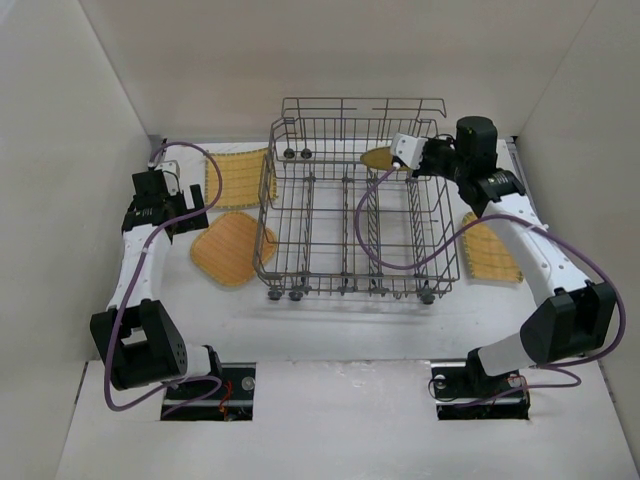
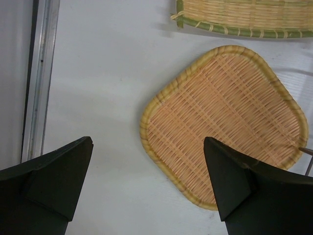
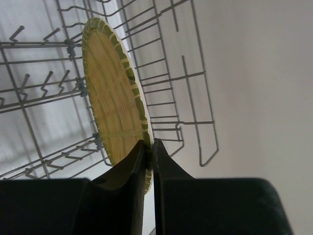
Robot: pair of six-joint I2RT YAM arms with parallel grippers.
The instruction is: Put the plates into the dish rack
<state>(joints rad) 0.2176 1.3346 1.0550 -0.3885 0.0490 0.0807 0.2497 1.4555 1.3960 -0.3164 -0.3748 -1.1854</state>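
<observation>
My right gripper lowers the round bamboo plate edge-first between the rack's back wires next, then opens to release the plate's rim, since the plate still hangs above them.
The grey wire dish rack stands mid-table. My right gripper is shut on the rim of a round bamboo plate, held on edge over the rack's back right part; the right wrist view shows the plate pinched between the fingers, with the rack behind it. My left gripper is open and empty above the table, left of an orange-tan rounded-square plate, which lies flat left of the rack. A pale ribbed plate lies behind it and another right of the rack.
White walls enclose the table on the left, back and right. A metal strip runs along the left wall. Purple cables loop from both arms, the right one hanging over the rack.
</observation>
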